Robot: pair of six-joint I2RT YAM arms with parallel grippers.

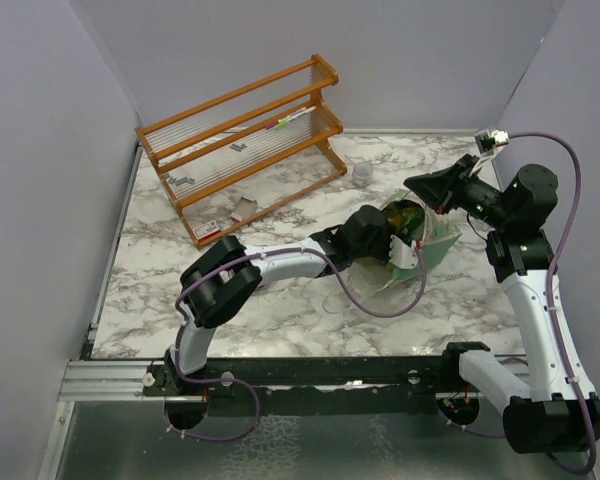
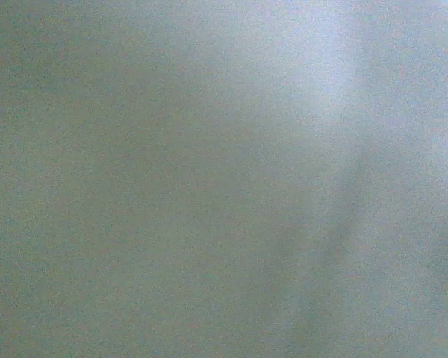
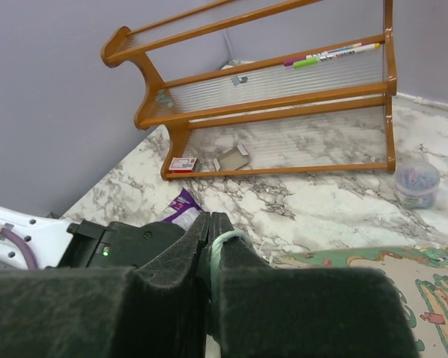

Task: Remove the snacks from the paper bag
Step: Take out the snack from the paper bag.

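I will move my left gripper out of the bag [image 1: 442, 242], left in the top view and down, to release the snack where open marble borders the purple packet.
The mint-green paper bag [image 1: 442, 242] lies on its side at the right middle of the marble table, mouth toward the left. My right gripper [image 1: 416, 190] is shut at the bag's upper rim; in the right wrist view a pale green cord is pinched between its fingers [image 3: 243, 257]. My left gripper [image 1: 392, 238] reaches into the bag's mouth and its fingers are hidden; the left wrist view is only a grey-green blur. Something green-yellow [image 1: 408, 214] shows inside the mouth. A purple packet [image 3: 181, 209] lies on the table beyond the left wrist.
A wooden rack [image 1: 240, 140] stands at the back left with pens on a shelf. A small open grey box and a red-white box [image 1: 208, 230] lie near its foot. A small grey cup [image 1: 363, 173] stands behind the bag. Grey walls close three sides.
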